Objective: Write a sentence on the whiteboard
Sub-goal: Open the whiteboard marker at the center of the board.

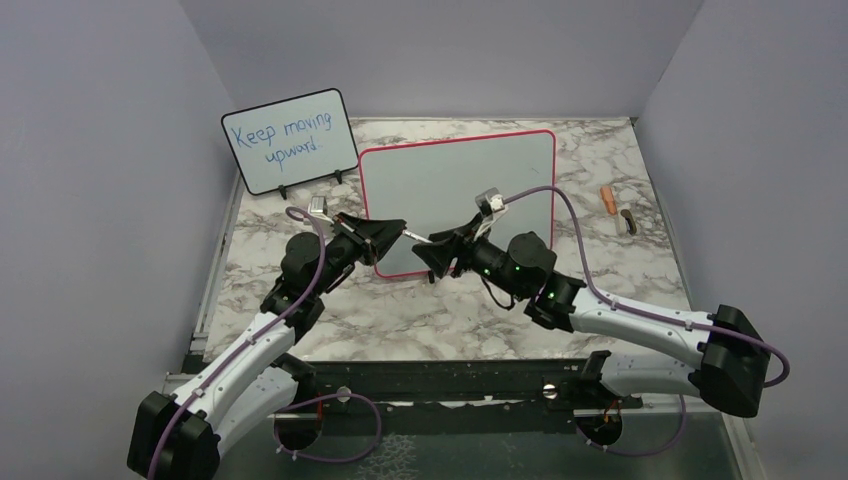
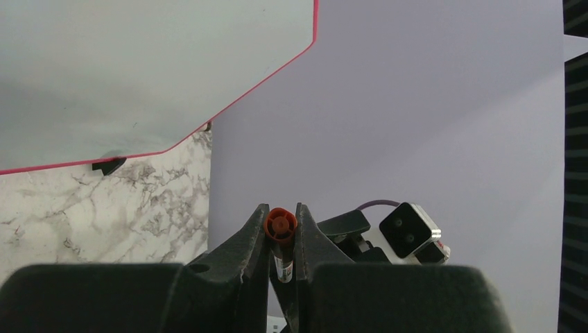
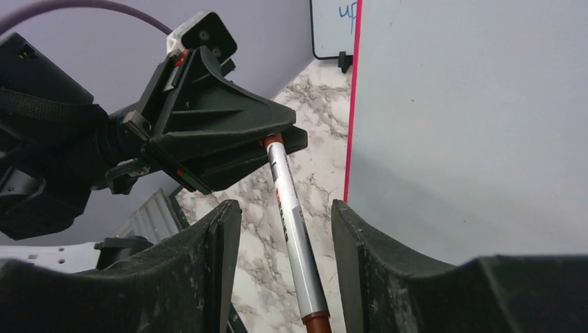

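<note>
I need to close my right gripper on the marker next and pull the cap off, and only then turn and lower my left gripper and release the cap over bare marble beside the whiteboard. The bare marble is below my left gripper and to its left in the top view.
The whiteboard (image 1: 470, 180) with a red-pink frame stands propped up on the marble table, and no writing shows on it; the sentence "Keep moving upward" is in view on the small board. My left gripper (image 1: 397, 229) is shut on the end of a silver marker (image 1: 416, 236) and holds it level above the board's near left corner. In the left wrist view its orange-red end (image 2: 281, 223) sits pinched between the fingers. My right gripper (image 1: 433, 247) faces the left one. In the right wrist view it (image 3: 286, 208) is open, with the marker's barrel (image 3: 295, 229) between its fingers, touching neither.
A small black-framed board (image 1: 290, 140) with blue writing stands at the back left. A small orange piece (image 1: 607, 198) and a dark piece (image 1: 627, 220) lie right of the whiteboard. Purple walls close in on three sides.
</note>
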You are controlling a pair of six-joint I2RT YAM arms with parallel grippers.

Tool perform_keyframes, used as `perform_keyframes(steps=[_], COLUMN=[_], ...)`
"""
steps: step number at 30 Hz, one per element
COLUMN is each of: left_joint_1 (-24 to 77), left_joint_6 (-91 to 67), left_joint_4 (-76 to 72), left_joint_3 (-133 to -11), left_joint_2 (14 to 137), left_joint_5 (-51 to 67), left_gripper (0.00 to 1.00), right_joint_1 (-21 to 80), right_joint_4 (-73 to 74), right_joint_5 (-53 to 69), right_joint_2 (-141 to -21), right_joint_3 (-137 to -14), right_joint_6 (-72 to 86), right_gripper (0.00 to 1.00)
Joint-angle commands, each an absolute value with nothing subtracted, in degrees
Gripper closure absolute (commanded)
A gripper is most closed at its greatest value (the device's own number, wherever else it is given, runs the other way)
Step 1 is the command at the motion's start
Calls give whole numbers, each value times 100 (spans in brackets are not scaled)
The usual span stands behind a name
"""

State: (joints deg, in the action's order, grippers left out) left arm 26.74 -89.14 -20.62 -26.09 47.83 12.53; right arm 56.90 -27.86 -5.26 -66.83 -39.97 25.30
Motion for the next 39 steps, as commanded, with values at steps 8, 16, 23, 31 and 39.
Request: perform_keyframes(steps=[8,16,23,31,39], left_joint_1=[2663,2662,2659,2660,2657], left_joint_6=[-9328,-9352,-9358,-9436,-9573], left_joint_4=[-2474,-2546,-2565,-2566,-2575], left_joint_3=[-2492,-2492,-2468,-2402,-2219], left_joint_2=[4807,4832,4839,4832,4794], left_joint_5=[1448,1449,1456,1419,1239], left_gripper=[100,100,100,100,100], right_joint_1=[5537,5502,5466,5460,5463], right_joint_4=[-3465,-3464,-3535,-3710,-3821], right_joint_5=[-27,166,129,147,156], right_joint_2=[-6773,-6912,-6857,-6812,-6733], right_joint_3=[-3897,-3958,-3900,-3805,-3670], right_joint_6=[2841,2891,2912,2988,3000], right_gripper=[57,62,67,75,99])
